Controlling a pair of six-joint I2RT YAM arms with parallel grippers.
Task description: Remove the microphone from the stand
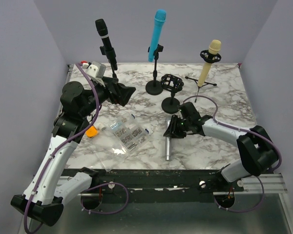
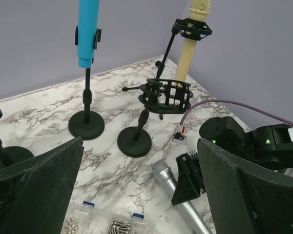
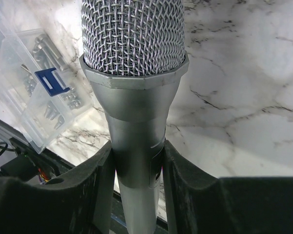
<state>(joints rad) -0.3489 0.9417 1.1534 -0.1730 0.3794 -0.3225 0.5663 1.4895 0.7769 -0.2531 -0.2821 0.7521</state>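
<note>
The bare marble (image 1: pixel 156 140) (image 3: pixel 90 127) beside the clear box is to the left in the top view, so my right gripper will move that way and release the silver microphone.
A silver microphone (image 1: pixel 167 146) is held just above the marble table, its mesh head toward the back. My right gripper (image 1: pixel 176 127) is shut on its body just below the head; in the right wrist view both fingers (image 3: pixel 100 170) press against the silver microphone (image 3: pixel 134 73). The empty black shock-mount stand (image 1: pixel 172 84) stands just behind it and also shows in the left wrist view (image 2: pixel 166 95). My left gripper (image 1: pixel 122 92) is open and empty, raised over the left middle of the table; the left wrist view shows its jaws wide apart (image 2: pixel 139 161) and the silver microphone (image 2: pixel 173 185) lying below.
A black microphone (image 1: pixel 105 41), a blue one (image 1: pixel 157 35) and a cream one (image 1: pixel 209 61) stand in their stands along the back. A clear box of screws (image 1: pixel 128 134) and an orange piece (image 1: pixel 91 131) lie front left. The front table edge is near.
</note>
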